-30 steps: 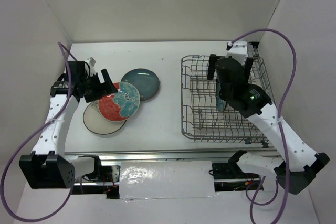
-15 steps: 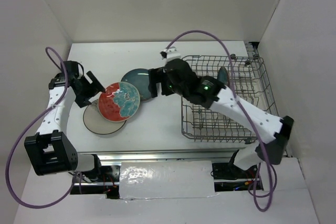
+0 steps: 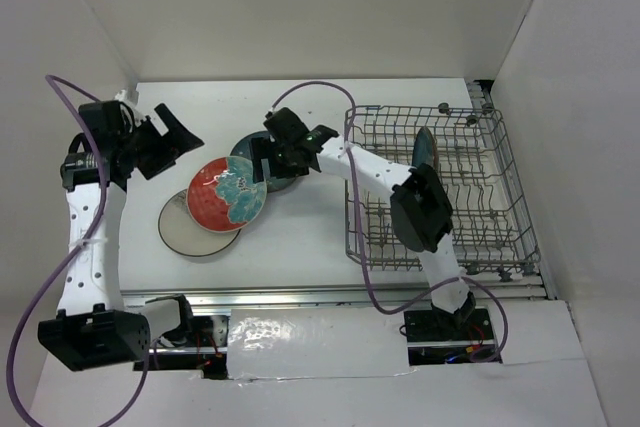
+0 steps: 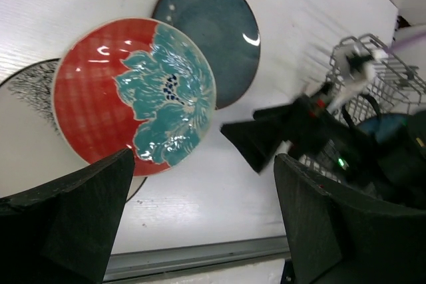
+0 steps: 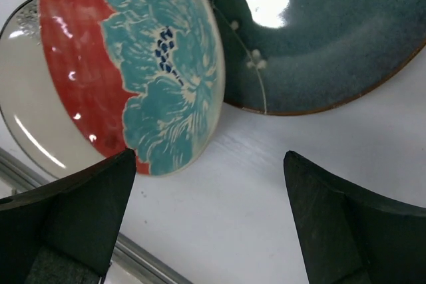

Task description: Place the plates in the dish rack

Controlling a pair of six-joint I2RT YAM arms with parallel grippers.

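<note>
The right gripper moves down next, its open fingers straddling the red plate's patterned rim (image 3: 265, 189) (image 5: 219, 98) by the dark teal plate, since the red plate lies uppermost in the pile.
Three plates lie overlapped on the table's left half. The red plate (image 3: 227, 194) (image 4: 133, 91) (image 5: 133, 64) with the teal pattern rests on a cream plate (image 3: 190, 229) (image 4: 26, 144) (image 5: 33, 111) and on the edge of a dark teal plate (image 3: 272, 159) (image 4: 213, 38) (image 5: 319, 31). Another teal plate (image 3: 425, 147) stands upright in the dish rack (image 3: 410, 108) (image 4: 346, 44). My right gripper (image 3: 266, 167) (image 5: 210, 156) (image 4: 266, 138) hovers open over the teal and red plates. My left gripper (image 3: 172, 147) (image 4: 205, 157) is open, raised to the left of the pile.
The grey wire rack fills the right half of the table, and the right arm reaches across its left rim. White walls close in the back and both sides. A metal rail (image 3: 300, 297) runs along the near edge.
The right arm has swung from over the rack leftward to the pile of plates, leaving a teal plate upright in the rack. The left gripper has drawn back up and left from the red plate.
</note>
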